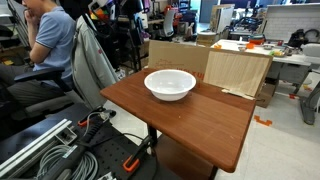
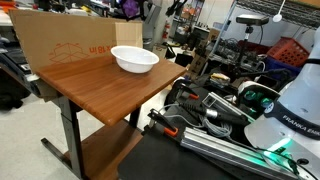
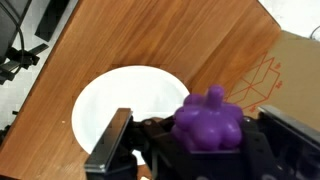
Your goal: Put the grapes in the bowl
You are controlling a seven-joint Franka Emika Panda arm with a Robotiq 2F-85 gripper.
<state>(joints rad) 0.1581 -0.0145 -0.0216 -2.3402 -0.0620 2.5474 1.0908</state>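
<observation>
The robot should bring its gripper down to the left in the wrist view, into the white bowl's hollow (image 3: 130,97), to release the grapes (image 3: 208,122), because the grapes still hang above and beside the bowl.
In the wrist view my gripper (image 3: 200,152) is shut on the grapes (image 3: 208,122), a small purple lumpy cluster held between the two dark fingers. The white bowl (image 3: 112,100) lies below on the wooden table, to the left of the grapes and partly hidden by the left finger. The bowl also stands empty near the far edge of the table in both exterior views (image 1: 170,84) (image 2: 134,59). The gripper and the grapes show at the top of both exterior views.
The brown wooden table (image 1: 200,120) (image 2: 95,88) holds only the bowl. A cardboard box (image 1: 236,72) (image 2: 70,42) (image 3: 292,70) stands against the table's far edge. A seated person (image 1: 50,40) is beside the table. Cables and rails (image 2: 205,115) lie by the robot base.
</observation>
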